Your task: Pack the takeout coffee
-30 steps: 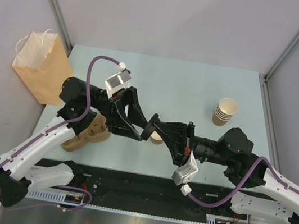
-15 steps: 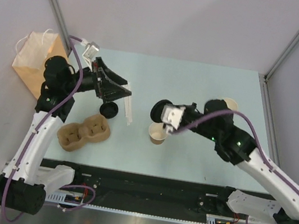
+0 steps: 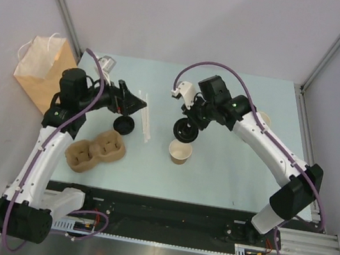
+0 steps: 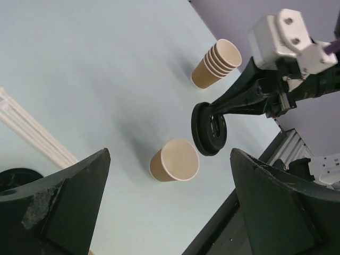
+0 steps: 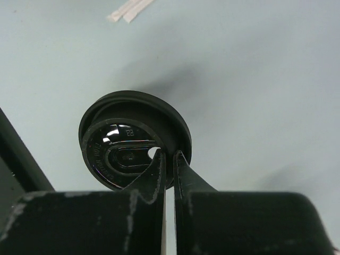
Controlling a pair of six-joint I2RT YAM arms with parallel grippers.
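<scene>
My right gripper moves back and down next, bringing the black lid onto the tan paper cup's rim [image 3: 180,149] to release it, since the cup still stands open.
No lidded cup shows. A single tan paper cup [image 3: 180,152] stands open on the table, also in the left wrist view [image 4: 174,160]. My right gripper [image 3: 192,124] is shut on the rim of a black plastic lid [image 3: 185,130], holding it tilted, top face up, just above and behind the cup. The right wrist view shows the pinched lid [image 5: 127,141] between the closed fingers of that gripper [image 5: 169,158]. My left gripper [image 3: 140,103] is open and empty, left of the cup and pointing at it [image 4: 170,212].
A second black lid [image 3: 123,124] lies on the table by the left gripper, beside white wrapped straws [image 3: 146,116]. A pulp cup carrier [image 3: 95,150] sits front left, a brown paper bag [image 3: 42,75] far left. Stacked lidless cups [image 4: 216,64] stand at the right.
Both grippers met at the lid by the cup a second ago. The left one has drawn back left, empty. The right arm has swung to the far side, still holding the lid.
</scene>
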